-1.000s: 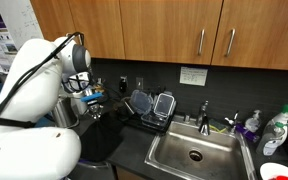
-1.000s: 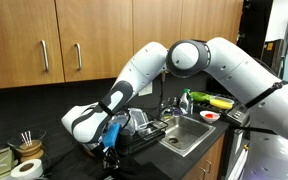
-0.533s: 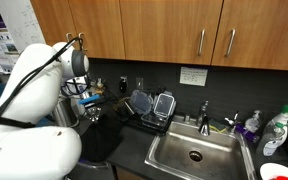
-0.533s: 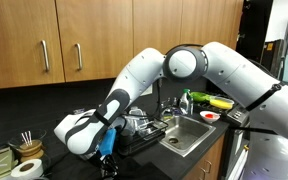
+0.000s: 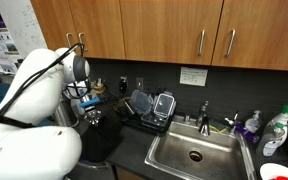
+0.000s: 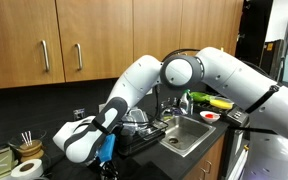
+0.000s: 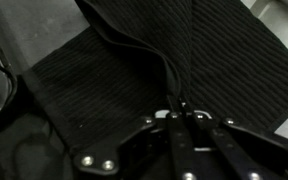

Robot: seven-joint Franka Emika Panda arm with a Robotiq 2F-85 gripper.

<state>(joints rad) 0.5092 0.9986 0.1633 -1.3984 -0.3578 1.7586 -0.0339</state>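
Note:
The mat's flat part (image 5: 111, 128) (image 7: 92, 88) lies open on the dish rack side of the fold, so the robot's gripper should next lower the pinched fold slightly toward the dish rack and let it go.
A black ribbed cloth lies on the dark counter. My gripper (image 7: 181, 108) is shut on a fold of it, and the pinched cloth rises as a ridge (image 7: 174, 45) away from the fingertips. In both exterior views the white arm bends low over the counter beside the sink, with the gripper (image 5: 92, 110) (image 6: 108, 160) down at the cloth (image 5: 102, 142). A blue part of the wrist (image 6: 106, 146) shows just above the counter. The arm hides most of the cloth in the exterior views.
A black dish rack (image 5: 149, 108) with containers stands between the gripper and the steel sink (image 5: 194, 152) with its faucet (image 5: 204, 110). Bottles (image 5: 274, 130) stand past the sink. A paper towel roll (image 6: 24, 168) and a cup of sticks (image 6: 26, 148) sit on the counter. Wooden cabinets hang overhead.
The arm has lowered its wrist a little, still pinching the cloth. The jaws have stayed shut.

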